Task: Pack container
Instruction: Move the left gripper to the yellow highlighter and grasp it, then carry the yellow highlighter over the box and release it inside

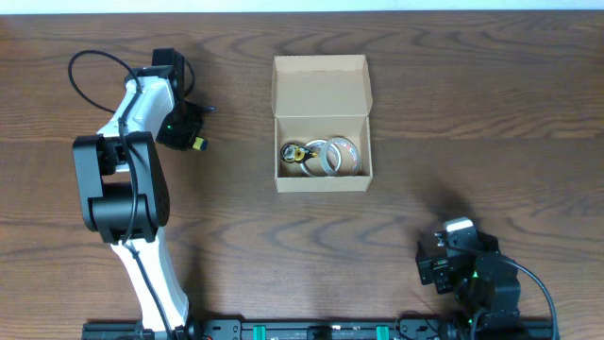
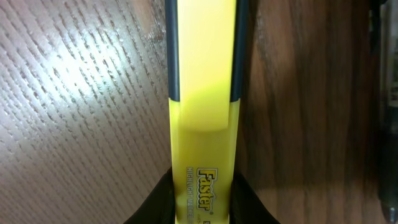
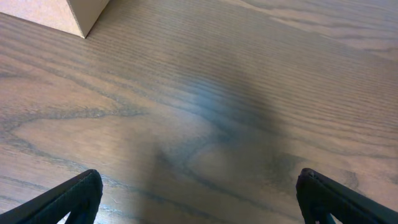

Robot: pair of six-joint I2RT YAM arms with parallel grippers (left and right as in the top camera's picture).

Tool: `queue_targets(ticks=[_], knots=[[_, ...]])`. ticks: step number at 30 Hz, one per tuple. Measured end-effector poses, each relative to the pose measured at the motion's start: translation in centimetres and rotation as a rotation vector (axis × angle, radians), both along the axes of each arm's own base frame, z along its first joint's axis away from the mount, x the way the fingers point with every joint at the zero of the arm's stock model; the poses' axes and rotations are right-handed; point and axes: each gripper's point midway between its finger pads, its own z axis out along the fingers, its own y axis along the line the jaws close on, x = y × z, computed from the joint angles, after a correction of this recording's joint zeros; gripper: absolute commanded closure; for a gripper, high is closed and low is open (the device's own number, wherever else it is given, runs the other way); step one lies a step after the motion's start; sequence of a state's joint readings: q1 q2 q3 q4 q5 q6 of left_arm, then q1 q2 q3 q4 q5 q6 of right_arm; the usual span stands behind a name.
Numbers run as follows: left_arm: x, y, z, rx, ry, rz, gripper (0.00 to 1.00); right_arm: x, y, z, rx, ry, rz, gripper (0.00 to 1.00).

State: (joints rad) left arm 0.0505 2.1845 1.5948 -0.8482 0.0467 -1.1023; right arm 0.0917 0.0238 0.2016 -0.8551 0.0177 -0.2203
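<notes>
Next, my left gripper rises and carries the highlighter to the right in the overhead view, releasing it over the tape rolls, because the box (image 1: 321, 118) stands open.
The tan cardboard box (image 1: 321, 118) stands open at the table's middle, its flap lid folded back on the far side. Inside lie tape rolls (image 1: 335, 156) and a small yellow and black item (image 1: 293, 152). My left gripper (image 1: 189, 132) is at the far left, low over the table, shut on a yellow highlighter marker (image 2: 202, 106) that fills the left wrist view. My right gripper (image 1: 444, 260) is open and empty near the front right; the right wrist view shows its fingertips wide apart (image 3: 199, 193) and a box corner (image 3: 78, 15) at top left.
Dark wood table (image 1: 472, 113) all round. A black cable (image 1: 94, 61) loops off the left arm at the far left. A dark object shows at the right edge of the left wrist view (image 2: 388, 93).
</notes>
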Motion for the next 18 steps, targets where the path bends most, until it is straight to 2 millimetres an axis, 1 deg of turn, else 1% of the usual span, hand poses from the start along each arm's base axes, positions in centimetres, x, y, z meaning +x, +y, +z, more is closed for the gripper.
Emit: queue_targets(ticks=[4, 12, 14, 18], knots=[[0.0, 0.0, 0.0, -0.001, 0.000, 0.000, 0.88, 0.0, 0.0, 0.0, 0.000, 0.000, 0.000, 0.01], [0.1, -0.4, 0.4, -0.006, -0.011, -0.006, 0.88, 0.0, 0.0, 0.0, 0.000, 0.000, 0.000, 0.01], [0.4, -0.8, 1.5, -0.003, -0.035, -0.017, 0.88, 0.0, 0.0, 0.0, 0.000, 0.000, 0.000, 0.01], [1.2, -2.0, 5.9, 0.013, -0.143, -0.050, 0.88, 0.0, 0.0, 0.0, 0.000, 0.000, 0.000, 0.01]])
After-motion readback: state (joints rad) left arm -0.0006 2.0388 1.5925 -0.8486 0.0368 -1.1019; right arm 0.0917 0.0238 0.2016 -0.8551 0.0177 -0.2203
